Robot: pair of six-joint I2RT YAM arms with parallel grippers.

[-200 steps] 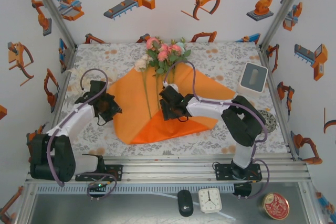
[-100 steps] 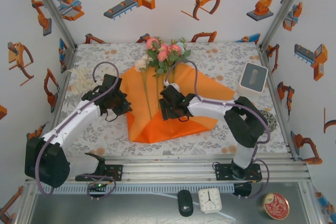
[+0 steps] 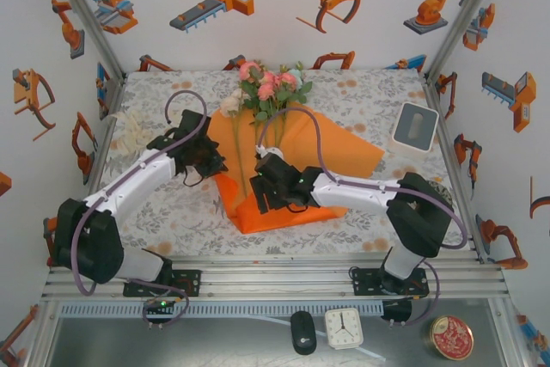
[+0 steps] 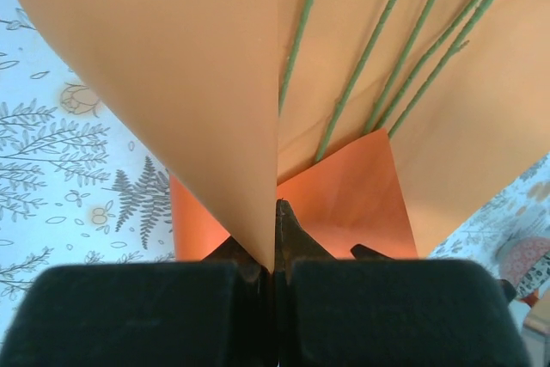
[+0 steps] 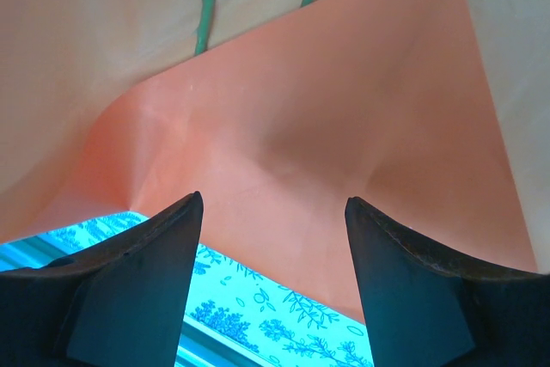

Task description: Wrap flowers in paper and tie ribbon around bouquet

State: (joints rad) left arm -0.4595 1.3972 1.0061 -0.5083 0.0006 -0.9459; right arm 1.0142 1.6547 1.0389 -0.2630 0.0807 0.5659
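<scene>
I will next swing the pinched edge with my left gripper across and slightly outward over the green stems that are still uncovered and let it go, because the stems are beside the gripper.
The orange paper (image 3: 335, 148) lies on the patterned table with its bottom corner folded up. The flowers (image 3: 268, 83) rest on it, pink and white blooms at the far end, thin green stems (image 4: 369, 66) running down the sheet. My left gripper (image 3: 213, 161) is shut on the paper's left edge (image 4: 258, 126), lifted and curled over toward the stems, pinched between its jaws (image 4: 275, 217). My right gripper (image 3: 262, 195) is open just above the folded bottom flap (image 5: 326, 126), fingers (image 5: 176, 238) apart with nothing between them. A cream-white ribbon (image 3: 131, 131) lies bunched at the table's left edge.
A white box (image 3: 414, 128) stands at the right of the table, and a round patterned object (image 3: 443, 197) lies partly behind the right arm. Below the table's metal front rail (image 3: 284, 277) lie a black mouse (image 3: 302, 331), a small clock (image 3: 344, 327) and a red tin (image 3: 451, 337).
The left gripper shut on the paper's left edge and carried it right, folding the sheet over the stems. The right gripper slid toward the near left, onto the bottom flap.
</scene>
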